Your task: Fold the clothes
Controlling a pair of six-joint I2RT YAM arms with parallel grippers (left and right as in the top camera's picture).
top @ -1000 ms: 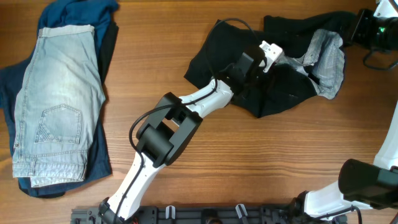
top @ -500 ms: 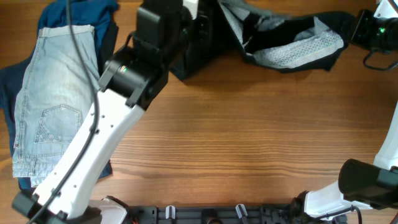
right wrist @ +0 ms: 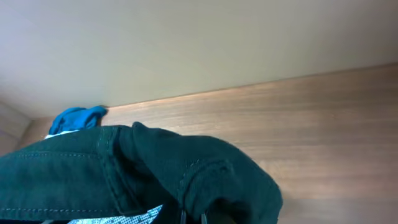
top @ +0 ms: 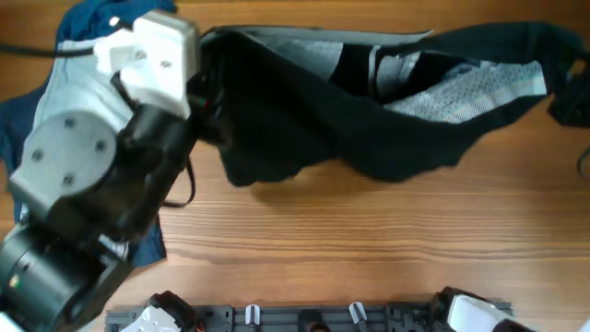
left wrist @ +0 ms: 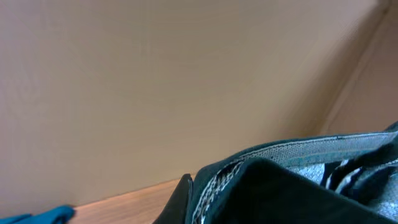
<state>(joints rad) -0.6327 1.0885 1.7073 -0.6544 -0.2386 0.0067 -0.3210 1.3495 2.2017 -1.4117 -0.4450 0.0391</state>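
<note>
The shorts hang in the air, so my left gripper should next lower outward to the bare far tabletop beside the dark blue garment (top: 101, 18) and release them.
The black shorts (top: 313, 120) hang stretched in the air between my two grippers, with the pale dotted lining (top: 461, 88) showing along the top. My left gripper (top: 205, 92) is shut on their left end, and one dark finger shows at the fabric's left edge in the left wrist view (left wrist: 292, 193). My right gripper (top: 567, 92) is shut on the right end, with the waistband bunched over its fingertips (right wrist: 205, 218). Light-blue denim shorts (top: 64, 83) lie on a dark blue garment (top: 101, 18) at the far left, mostly hidden under my left arm.
The wooden table (top: 369, 249) lies well below the lifted shorts. A plain wall (left wrist: 155, 74) stands behind the table. My raised left arm (top: 83, 184) fills the left side of the overhead view. A black rail (top: 304, 318) runs along the front edge.
Both grippers have risen and pulled apart, lifting the black shorts off the table and spreading them wide. My left arm has swung up close to the overhead camera.
</note>
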